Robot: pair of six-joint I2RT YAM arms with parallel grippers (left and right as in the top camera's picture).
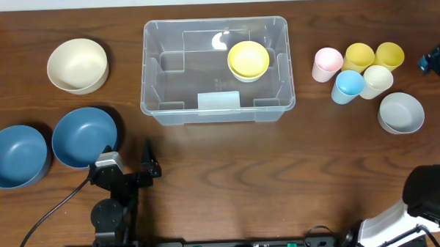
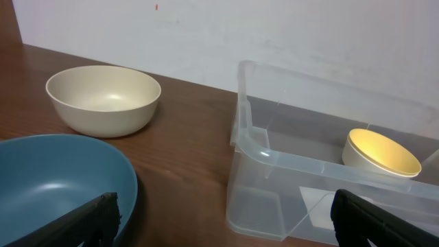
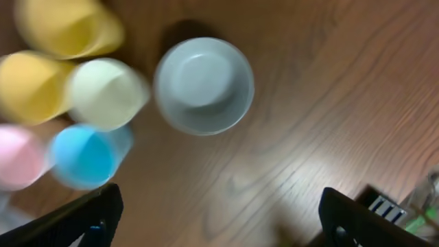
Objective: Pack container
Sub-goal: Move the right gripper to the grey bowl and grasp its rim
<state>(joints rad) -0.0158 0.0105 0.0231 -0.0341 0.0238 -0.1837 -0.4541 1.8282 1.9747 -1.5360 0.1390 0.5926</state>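
Observation:
My right gripper will next go back and down onto the grey bowl's rim on the open side away from the cups, because the bowl's rim is clear there.
The clear rectangular container (image 1: pixel 152 74) stands at the back middle of the table, with a yellow bowl (image 1: pixel 248 60) inside near its right wall. In the left wrist view the container (image 2: pixel 288 161) is ahead to the right, and the yellow bowl (image 2: pixel 381 154) shows inside it. My left gripper (image 2: pixel 226 226) is open and empty, low over the table between a blue bowl (image 2: pixel 55 185) and the container's near corner. My right gripper (image 3: pixel 219 219) is open and empty above bare wood, near a grey bowl (image 3: pixel 204 84) and several blurred cups.
A cream bowl (image 1: pixel 77 65) sits at the back left, and two blue bowls (image 1: pixel 85 137) (image 1: pixel 16 155) at the front left. On the right stand pink (image 1: pixel 327 63), yellow (image 1: pixel 358 57), blue (image 1: pixel 347 86) and cream (image 1: pixel 376 80) cups, with the grey bowl (image 1: pixel 401 113) in front.

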